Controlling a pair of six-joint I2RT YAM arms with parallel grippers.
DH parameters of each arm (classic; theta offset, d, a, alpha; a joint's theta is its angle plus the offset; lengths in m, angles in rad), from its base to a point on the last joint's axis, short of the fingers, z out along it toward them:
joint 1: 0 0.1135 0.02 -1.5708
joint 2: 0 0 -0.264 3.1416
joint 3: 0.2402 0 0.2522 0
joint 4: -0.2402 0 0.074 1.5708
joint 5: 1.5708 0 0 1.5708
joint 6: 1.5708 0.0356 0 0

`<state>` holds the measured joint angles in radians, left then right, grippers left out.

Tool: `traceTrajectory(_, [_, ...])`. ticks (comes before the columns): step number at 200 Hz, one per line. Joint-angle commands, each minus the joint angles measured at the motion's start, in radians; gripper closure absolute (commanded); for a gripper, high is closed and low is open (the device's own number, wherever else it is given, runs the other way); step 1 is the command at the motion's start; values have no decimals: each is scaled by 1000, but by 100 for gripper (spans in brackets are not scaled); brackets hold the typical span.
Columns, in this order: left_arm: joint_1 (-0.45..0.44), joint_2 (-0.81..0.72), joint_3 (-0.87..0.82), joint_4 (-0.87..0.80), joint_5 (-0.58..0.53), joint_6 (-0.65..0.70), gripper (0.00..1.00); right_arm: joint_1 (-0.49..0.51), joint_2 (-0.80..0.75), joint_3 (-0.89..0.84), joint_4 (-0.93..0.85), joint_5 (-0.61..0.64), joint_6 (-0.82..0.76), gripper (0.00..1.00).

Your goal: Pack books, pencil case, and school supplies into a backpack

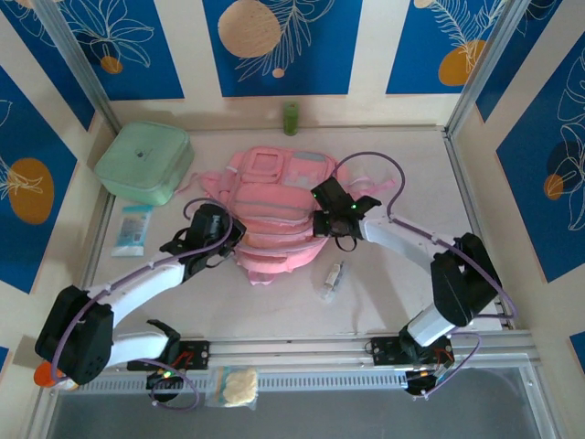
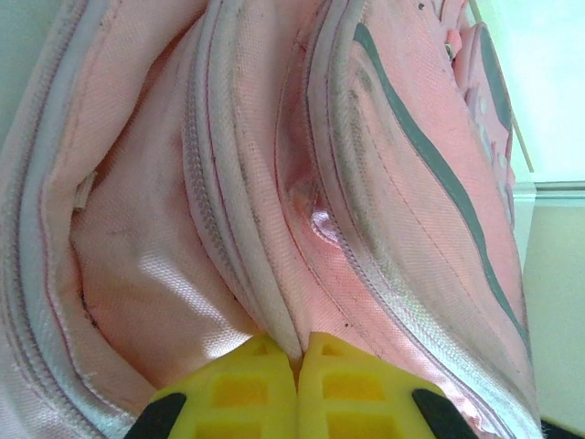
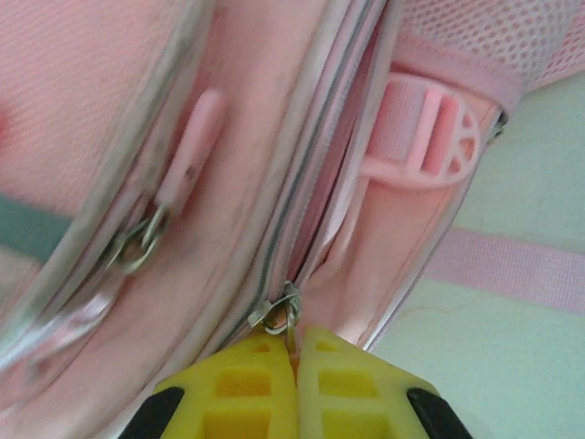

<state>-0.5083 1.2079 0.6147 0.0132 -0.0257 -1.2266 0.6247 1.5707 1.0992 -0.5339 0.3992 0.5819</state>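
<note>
The zip's open part lies outward of my right gripper. Next I will draw the slider (image 3: 279, 314) outward along it toward the mesh pocket and release the slider's pull.
The pink backpack (image 1: 274, 215) lies flat in the middle of the table, pale panel toward the back. At its left side, my left gripper (image 1: 222, 236) is shut on a fold of the fabric beside a zip edge (image 2: 265, 302), pinched between the yellow fingertips (image 2: 299, 352). My right gripper (image 1: 323, 222) is at the bag's right side, shut on the pull of a metal zip slider (image 3: 279, 314). A clear-grey piece (image 1: 332, 279) lies on the table near the bag's front right. A flat white and light-blue packet (image 1: 132, 229) lies at the left. The books are out of view.
A mint-green lidded box (image 1: 144, 163) stands at the back left, and a small green bottle (image 1: 291, 117) against the back wall. Pink straps (image 3: 521, 265) trail on the table right of the bag. A pale bagged item (image 1: 233, 386) lies beyond the near rail.
</note>
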Motion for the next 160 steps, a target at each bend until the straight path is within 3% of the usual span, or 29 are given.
traceTrajectory(1, [58,-40,32,-90,-71,95,100,-69,37,53,-26,92,-22,100])
traceTrajectory(24, [70,-30,51,-120,-71,115,100,-107,81,107,-20,21,-40,100])
traceTrajectory(47, [92,-27,66,-150,-75,133,100,-129,117,173,-49,44,-72,100])
traceTrajectory(79, [133,1,76,-154,-19,183,100,-165,150,176,82,-69,-216,100])
traceTrajectory(108, [155,34,95,-169,32,224,100,-176,228,263,24,-116,-283,100])
traceTrajectory(134, [176,41,123,-189,39,275,100,-159,177,209,71,-184,-326,100])
traceTrajectory(160, [212,76,170,-205,90,324,100,-155,109,149,54,-138,-318,100])
